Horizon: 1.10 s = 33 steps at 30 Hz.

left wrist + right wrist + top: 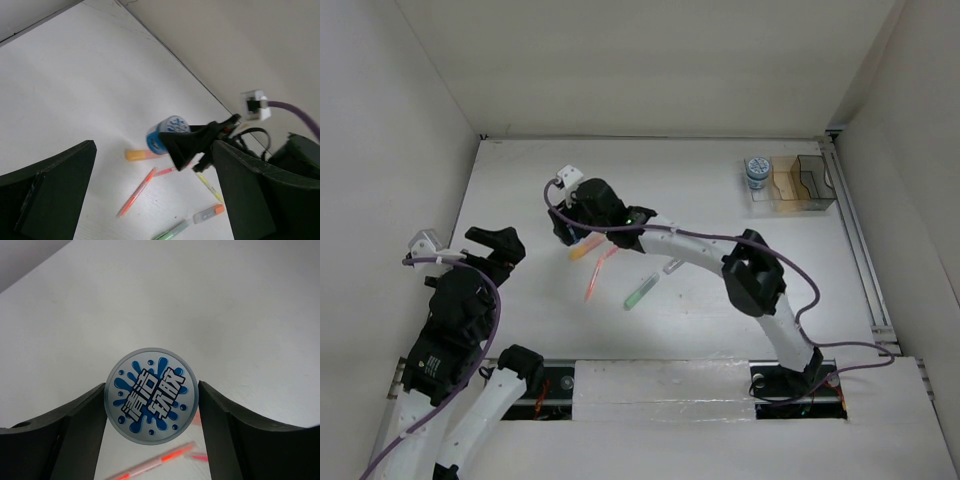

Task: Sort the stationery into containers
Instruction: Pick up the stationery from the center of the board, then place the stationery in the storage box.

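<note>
The second pot leaves its compartment's near end (762, 204) free, so my right gripper will carry its own pot to the right in the top view, lower it and let go of it there.
My right gripper (578, 232) is shut on a round blue-and-white pot (151, 401), its fingers (80, 430) pressed against both sides of the lid. The pot also shows in the left wrist view (165, 136), held above the pens. An orange marker (140, 155), an orange-red pen (136, 192), a yellow pen (210, 187), a grey marker with an orange cap (209, 214) and a green pen (640, 293) lie loose below it. The clear organiser (802, 186) stands at the back right with a second pot (757, 172) in its left compartment. My left gripper (503, 254) is open and empty, left of the pens.
White walls close the table at the left, back and right. A metal rail (860, 250) runs along the right edge. The right arm's purple cable (690, 238) loops over the middle of the table.
</note>
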Available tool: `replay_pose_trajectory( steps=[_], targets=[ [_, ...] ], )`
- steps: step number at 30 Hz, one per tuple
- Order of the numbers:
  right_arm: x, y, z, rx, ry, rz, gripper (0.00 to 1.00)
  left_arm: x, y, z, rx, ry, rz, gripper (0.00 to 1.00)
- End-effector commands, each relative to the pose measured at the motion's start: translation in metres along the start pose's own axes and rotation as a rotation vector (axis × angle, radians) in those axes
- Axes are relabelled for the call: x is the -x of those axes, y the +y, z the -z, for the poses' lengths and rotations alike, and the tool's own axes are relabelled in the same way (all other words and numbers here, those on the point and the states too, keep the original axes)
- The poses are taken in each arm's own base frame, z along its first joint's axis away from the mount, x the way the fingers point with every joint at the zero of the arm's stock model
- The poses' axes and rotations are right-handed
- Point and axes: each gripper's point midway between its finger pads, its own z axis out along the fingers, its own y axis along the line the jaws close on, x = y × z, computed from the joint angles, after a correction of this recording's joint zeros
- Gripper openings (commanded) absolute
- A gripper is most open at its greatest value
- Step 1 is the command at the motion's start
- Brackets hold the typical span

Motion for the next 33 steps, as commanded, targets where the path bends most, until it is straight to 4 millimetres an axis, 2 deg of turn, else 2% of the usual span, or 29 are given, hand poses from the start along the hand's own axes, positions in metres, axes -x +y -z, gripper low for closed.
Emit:
replay_pose_trajectory(
  steps=[1,2,3,4,5,6,7,8,9,10,11,12,15,16,18,19,20,22,25,28,29,31,33],
  targets=[
    [0.087,-0.043,0.045,-0.092,-0.224,-0.035,0.0,0.005,-0.004,0.0,-0.018,-0.023,0.008,1.0],
    [0.075,-0.072,0.051,-0.162,-0.201,-0.049,0.0,0.005,-0.004,0.0,-0.018,-0.023,0.008,1.0],
    [0.087,-0.084,0.068,-0.182,-0.225,-0.057,0.0,0.005,-0.004,0.0,-0.018,-0.023,0.008,1.0],
    [0.086,-0.1,0.076,-0.207,-0.223,-0.064,0.0,0.004,-0.005,0.0,-0.024,-0.017,0.008,1.0],
    [0.082,-0.132,0.092,-0.252,-0.22,-0.091,0.0,0.004,-0.005,0.0,-0.024,-0.017,0.008,1.0],
    [0.069,-0.149,0.092,-0.272,-0.192,-0.101,0.0,0.004,-0.005,0.0,-0.024,-0.017,0.008,1.0],
    [0.078,-0.181,0.115,-0.328,-0.221,-0.132,0.0,0.004,-0.005,0.0,-0.024,-0.017,0.008,1.0],
    [0.075,-0.179,0.121,-0.328,-0.22,-0.141,0.0,0.004,-0.005,0.0,-0.024,-0.017,0.008,1.0],
    [0.06,-0.213,0.136,-0.398,-0.2,-0.164,0.0,0.004,-0.005,0.0,-0.024,-0.017,-0.002,1.0],
    [0.068,-0.23,0.156,-0.447,-0.227,-0.174,0.0,0.004,-0.005,0.0,-0.024,-0.017,-0.003,1.0],
    [0.065,-0.244,0.167,-0.475,-0.231,-0.193,0.0,0.004,-0.008,0.0,-0.037,-0.014,0.003,1.0],
    [0.06,-0.276,0.186,-0.548,-0.238,-0.226,0.0,0.004,-0.008,0.0,-0.037,-0.014,0.003,1.0],
    [0.039,-0.318,0.216,-0.661,-0.223,-0.288,0.0,0.003,-0.008,0.0,-0.043,-0.008,-0.006,1.0],
    [0.025,-0.343,0.235,-0.736,-0.213,-0.328,0.0,0.003,-0.008,0.0,-0.043,-0.008,-0.007,1.0],
    [0.014,-0.364,0.254,-0.788,-0.22,-0.378,0.0,0.003,-0.01,-0.002,-0.043,-0.008,-0.006,1.0],
    [0.005,-0.383,0.268,-0.833,-0.224,-0.412,0.0,0.003,-0.01,-0.002,-0.043,-0.008,-0.007,1.0],
    [-0.003,-0.39,0.272,-0.836,-0.218,-0.432,0.0,0.003,-0.01,-0.002,-0.043,-0.008,-0.007,1.0],
    [-0.005,-0.399,0.28,-0.836,-0.221,-0.444,0.0,0.002,-0.011,-0.001,-0.05,-0.002,-0.017,1.0],
    [-0.013,-0.412,0.288,-0.895,-0.215,-0.454,0.0,-0.001,-0.012,-0.003,-0.057,0.004,-0.018,1.0],
    [-0.025,-0.435,0.307,-1.005,-0.197,-0.474,0.0,-0.001,-0.012,-0.003,-0.057,0.004,-0.018,1.0],
    [-0.025,-0.435,0.307,-1.005,-0.202,-0.482,0.0,-0.001,-0.012,-0.003,-0.057,0.004,-0.018,1.0],
    [-0.041,-0.446,0.311,-1.031,-0.163,-0.503,0.0,-0.002,-0.013,-0.002,-0.063,0.01,-0.027,1.0],
    [-0.048,-0.452,0.311,-1.035,-0.155,-0.521,0.0,-0.004,-0.013,-0.004,-0.058,0.016,-0.032,1.0]
  ],
)
